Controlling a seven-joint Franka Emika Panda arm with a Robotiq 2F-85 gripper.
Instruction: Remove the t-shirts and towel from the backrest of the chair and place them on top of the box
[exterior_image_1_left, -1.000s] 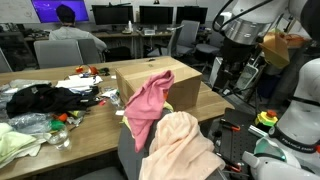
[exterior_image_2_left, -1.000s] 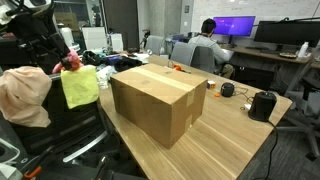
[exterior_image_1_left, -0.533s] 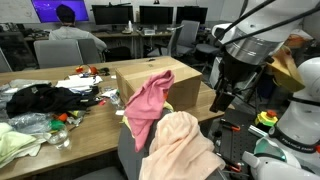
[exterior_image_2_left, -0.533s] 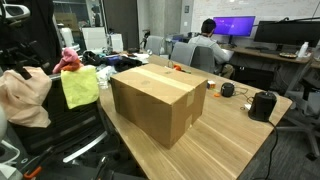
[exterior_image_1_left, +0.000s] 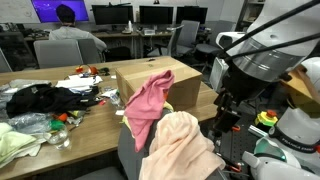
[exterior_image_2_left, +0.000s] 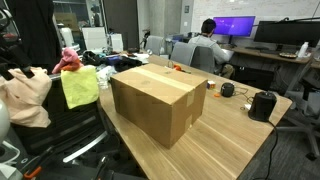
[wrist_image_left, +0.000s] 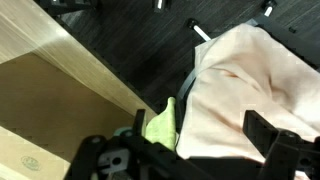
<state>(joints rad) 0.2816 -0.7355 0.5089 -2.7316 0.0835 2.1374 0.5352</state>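
The robot needs to lower its gripper and shift it to the right in the wrist view onto the peach t-shirt's upper part (exterior_image_1_left: 182, 129) (wrist_image_left: 238, 95), because this lies below the gripper on that side.
A chair stands against the table with cloths over its backrest. A pink t-shirt (exterior_image_1_left: 148, 102) hangs nearest the cardboard box (exterior_image_1_left: 160, 80). A peach t-shirt (exterior_image_1_left: 180, 145) lies over the chair's near side. A yellow-green towel (exterior_image_2_left: 80, 86) hangs between them; the pink t-shirt (exterior_image_2_left: 68, 60) and the peach t-shirt (exterior_image_2_left: 24, 96) show beside it. In the wrist view my gripper (wrist_image_left: 195, 150) is open and empty, right above the peach t-shirt (wrist_image_left: 250, 75), with the towel (wrist_image_left: 160, 125) by one finger. My gripper (exterior_image_1_left: 221, 105) hangs beside the chair.
The box (exterior_image_2_left: 158, 98) sits on a wooden table (exterior_image_2_left: 230, 145). Dark clothes (exterior_image_1_left: 40, 98) and clutter lie on the table's far part. Headphones (exterior_image_2_left: 263, 104) lie near the box. A person (exterior_image_1_left: 68, 30) sits at a desk behind.
My arm has moved sideways and a little down, near the chair's backrest. The cloths and the box have not moved.
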